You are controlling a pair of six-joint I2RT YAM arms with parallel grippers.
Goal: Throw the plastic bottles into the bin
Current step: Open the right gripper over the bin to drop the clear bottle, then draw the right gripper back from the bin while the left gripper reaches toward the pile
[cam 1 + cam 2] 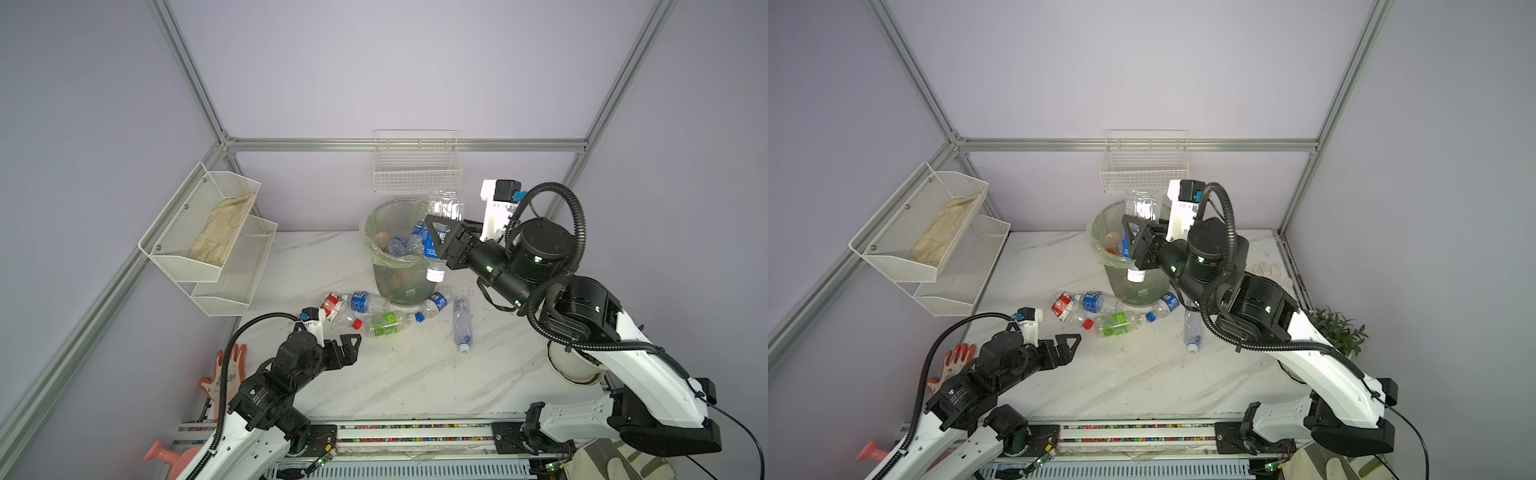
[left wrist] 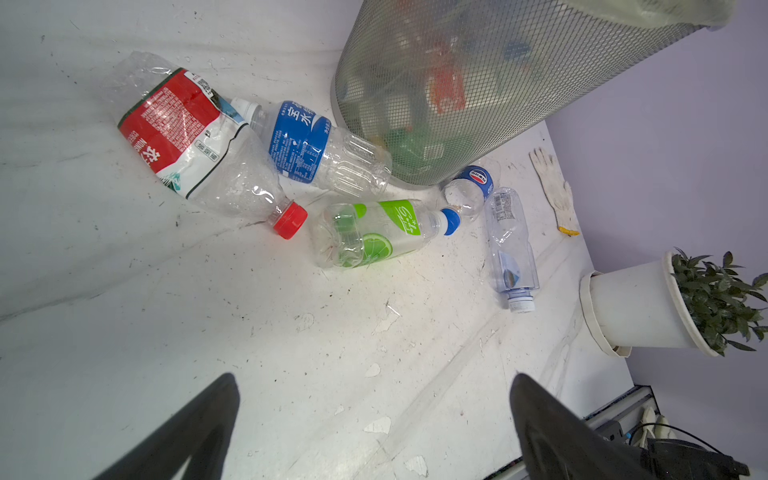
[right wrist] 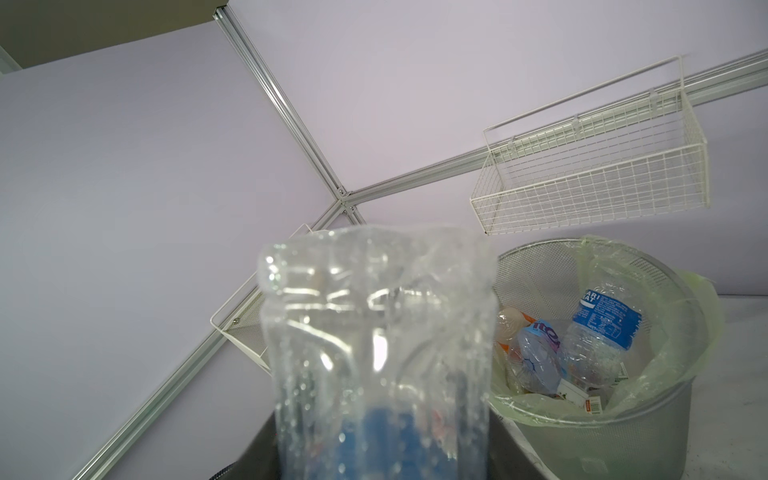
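Note:
I should next swing my right gripper outward over the bin's opening (image 1: 399,227) (image 3: 596,329), tilting downward, and let go of the clear plastic bottle, since that opening lies outward of the gripper.
My right gripper (image 1: 439,240) (image 1: 1134,240) is shut on a clear plastic bottle (image 1: 446,205) (image 1: 1142,205) (image 3: 374,332) with a blue label. It holds the bottle cap down, level with the right rim of the bin (image 1: 395,286) (image 1: 1121,286) (image 3: 648,415). The grey mesh bin has a pale green liner and holds several bottles (image 3: 602,332). Several more bottles lie on the table in front of it, among them a red-labelled (image 1: 332,305) (image 2: 187,137), a blue-labelled (image 1: 365,302) (image 2: 303,145) and a green-labelled one (image 1: 388,324) (image 2: 374,232). My left gripper (image 1: 347,349) (image 1: 1065,347) (image 2: 374,382) hangs open and empty in front of them.
A white wire basket (image 1: 417,164) hangs on the back wall above the bin. Two mesh shelves (image 1: 208,232) stick out from the left wall. A potted plant (image 1: 1337,332) (image 2: 665,307) and a white glove (image 2: 552,191) sit at the table's right edge. An orange glove (image 1: 226,374) lies at the left.

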